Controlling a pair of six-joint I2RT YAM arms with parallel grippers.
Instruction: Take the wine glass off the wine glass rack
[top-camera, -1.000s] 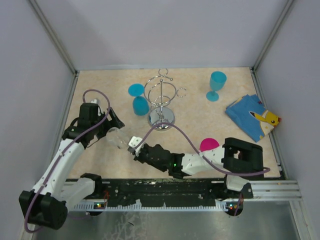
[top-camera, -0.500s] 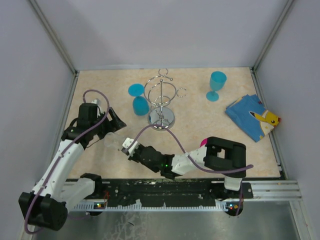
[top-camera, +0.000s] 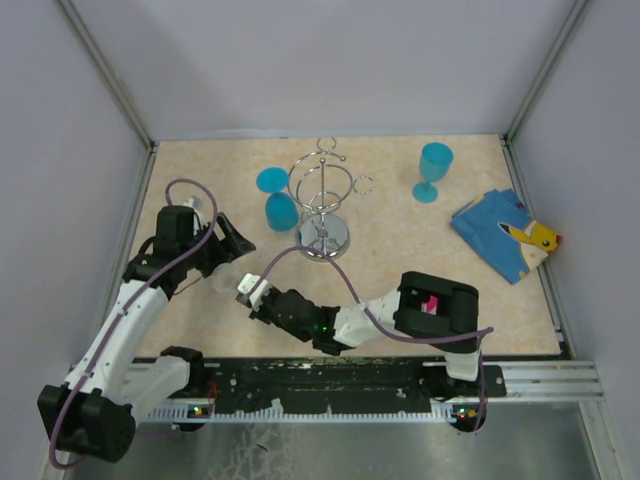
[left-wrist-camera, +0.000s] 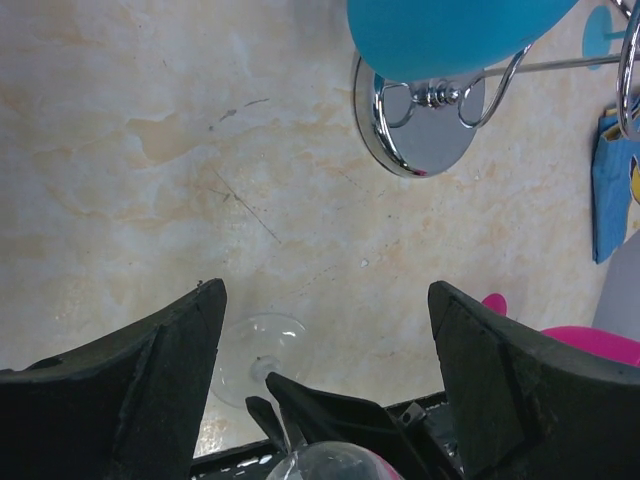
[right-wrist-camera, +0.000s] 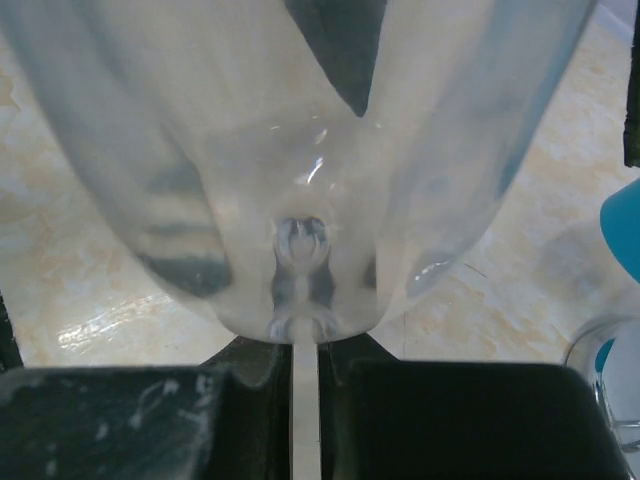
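The right gripper lowers toward the bare tabletop under the clear wine glass's foot next and releases the stem, since the glass is clear of the rack (top-camera: 322, 195).
The chrome wine glass rack (top-camera: 322, 195) stands mid-table on its round mirror base (left-wrist-camera: 420, 130). A blue wine glass (top-camera: 280, 208) hangs on its left arm; its bowl shows in the left wrist view (left-wrist-camera: 450, 30). My right gripper (top-camera: 250, 291) is shut on the stem of a clear wine glass (top-camera: 224, 276), left of the rack and near the front. The clear bowl fills the right wrist view (right-wrist-camera: 300, 150), with the stem between my shut fingers (right-wrist-camera: 305, 370). My left gripper (top-camera: 228, 254) is open just above the clear bowl (left-wrist-camera: 330, 462); the glass's foot (left-wrist-camera: 262, 355) lies beyond.
A second blue wine glass (top-camera: 434, 170) stands upright at the back right. A blue cloth with a yellow cartoon figure (top-camera: 505, 235) lies at the right edge. A pink object (left-wrist-camera: 585, 342) sits under my right arm's elbow.
My right gripper has moved left with the clear glass, toward the left gripper, and its elbow has folded in. The left gripper has barely moved.
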